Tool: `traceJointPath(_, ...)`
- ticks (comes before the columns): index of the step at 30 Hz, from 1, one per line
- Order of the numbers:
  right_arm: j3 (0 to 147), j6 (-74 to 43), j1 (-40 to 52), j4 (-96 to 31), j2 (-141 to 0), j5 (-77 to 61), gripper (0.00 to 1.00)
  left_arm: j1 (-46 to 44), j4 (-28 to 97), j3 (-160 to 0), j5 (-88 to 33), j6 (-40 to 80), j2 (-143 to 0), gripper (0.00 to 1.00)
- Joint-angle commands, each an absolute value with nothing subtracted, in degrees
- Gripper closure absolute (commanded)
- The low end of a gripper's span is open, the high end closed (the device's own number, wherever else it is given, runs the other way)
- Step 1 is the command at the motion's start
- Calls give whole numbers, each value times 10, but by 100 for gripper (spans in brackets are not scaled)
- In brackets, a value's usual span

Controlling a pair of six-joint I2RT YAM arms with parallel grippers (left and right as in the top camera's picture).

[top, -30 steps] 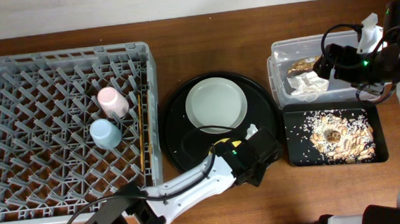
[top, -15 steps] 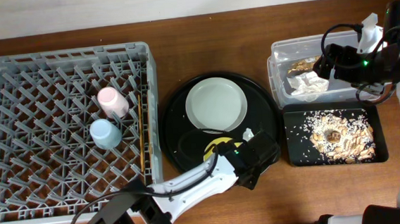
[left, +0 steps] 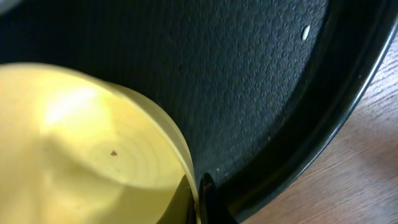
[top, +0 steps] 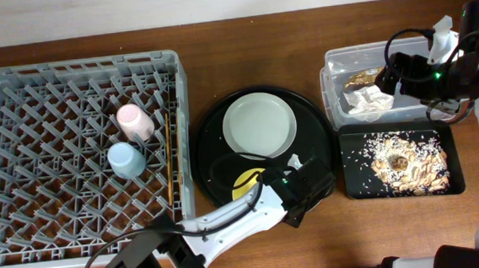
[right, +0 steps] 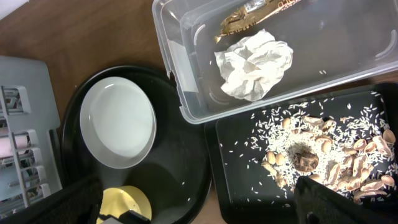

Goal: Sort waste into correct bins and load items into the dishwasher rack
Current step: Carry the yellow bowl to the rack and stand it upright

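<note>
The left gripper rises next, carries the bowl outward, tilts it and releases it in the rack's far corner. The slots there beyond the pink cup are empty.
The yellow bowl (top: 246, 182) sits on the round black tray (top: 212, 161) at its front. My left gripper (top: 292, 187) is shut on its rim; in the left wrist view the bowl (left: 81, 155) fills the left side, with a finger (left: 205, 198) against its rim. The pale plate (top: 259, 122) lies further back on that tray. The pink cup (top: 134, 120), blue cup (top: 126, 159) and chopsticks (top: 170, 156) are in the grey rack (top: 17, 90). The napkin (right: 255, 65) and wrapper (right: 249, 15) lie in the clear tub (right: 186, 106). Food scraps (right: 311, 155) lie in the black tray (right: 230, 180). My right gripper (top: 390, 74) is open and empty above the tub.
The clear tub (top: 331, 85) and the black tray (top: 349, 168) stand one behind the other at the right, close to the round tray's rim. The right arm's cable loops over the tub. Bare wooden table (top: 242, 49) lies behind the tray and along the front edge.
More of the yellow bowl now shows to the left of my left gripper, which has shifted slightly on the round tray. The right arm has not moved.
</note>
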State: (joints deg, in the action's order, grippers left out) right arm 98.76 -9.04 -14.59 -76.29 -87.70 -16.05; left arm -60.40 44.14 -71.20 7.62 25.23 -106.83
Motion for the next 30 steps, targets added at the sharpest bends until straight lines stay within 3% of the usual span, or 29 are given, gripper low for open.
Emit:
traceJointPath(1, 995, -93, -148, -762, -877, -158, 1, -600, 505, -776, 78, 192, -1051, 99)
traceJointPath(6, 995, -93, -148, -762, -877, -158, 1, -511, 616, -992, 63, 117, -1001, 100)
traceJointPath(10, 995, -93, -148, -763, -877, -158, 1, -344, 601, -1111, -93, 58, -998, 99)
traceJointPath(12, 995, -93, -148, -763, -877, -158, 1, -204, 540, -1114, -307, 46, -1006, 99)
traceJointPath(15, 995, -93, -148, -763, -877, -158, 1, -78, 463, -1113, -551, 57, -1051, 100)
traceJointPath(20, 995, -93, -148, -763, -877, -158, 1, 36, 311, -1113, -816, 177, -1209, 100)
traceJointPath(24, 995, -93, -148, -763, -877, -158, 1, 83, 187, -1113, -900, 312, -1322, 100)
traceJointPath(30, 995, -93, -148, -763, -877, -158, 1, 119, 194, -1107, -901, 323, -1360, 99)
